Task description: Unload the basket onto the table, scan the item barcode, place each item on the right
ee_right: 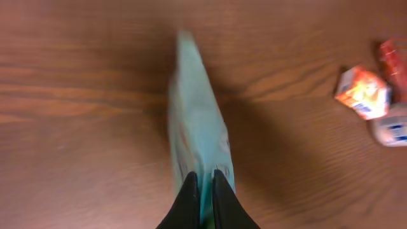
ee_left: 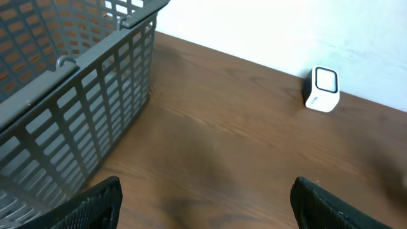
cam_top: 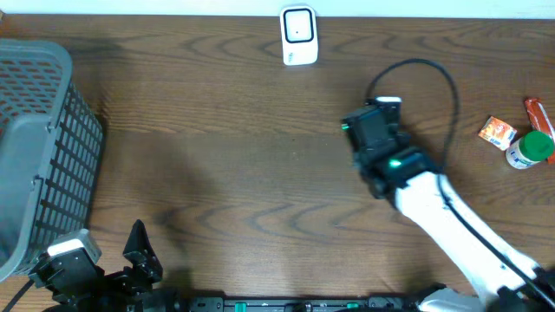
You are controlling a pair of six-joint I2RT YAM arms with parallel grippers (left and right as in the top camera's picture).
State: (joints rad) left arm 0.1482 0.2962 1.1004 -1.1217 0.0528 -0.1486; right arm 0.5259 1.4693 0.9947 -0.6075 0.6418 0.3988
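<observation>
I will next lower my right gripper to lay the packet on the bare brown wood and let go of it, because that clear patch of table is below the gripper.
The item is a thin pale teal packet (ee_right: 197,127), seen edge-on in the right wrist view and standing up off the brown table. My right gripper (ee_right: 203,179) is shut on its near edge, the two black fingers pinching it. From overhead the right gripper (cam_top: 375,132) covers the packet at centre right. The white barcode scanner (cam_top: 299,35) stands at the table's far edge, well apart from the packet; in the left wrist view the scanner (ee_left: 323,89) shows at upper right. My left gripper (ee_left: 206,194) hovers open over bare wood at the front left, holding nothing.
A grey plastic basket (cam_top: 43,147) fills the left side, close to the left gripper; the basket wall (ee_left: 95,108) looms in the left wrist view. At the right edge lie a small orange box (cam_top: 498,132), a green-capped white bottle (cam_top: 529,149) and a red packet (cam_top: 538,113).
</observation>
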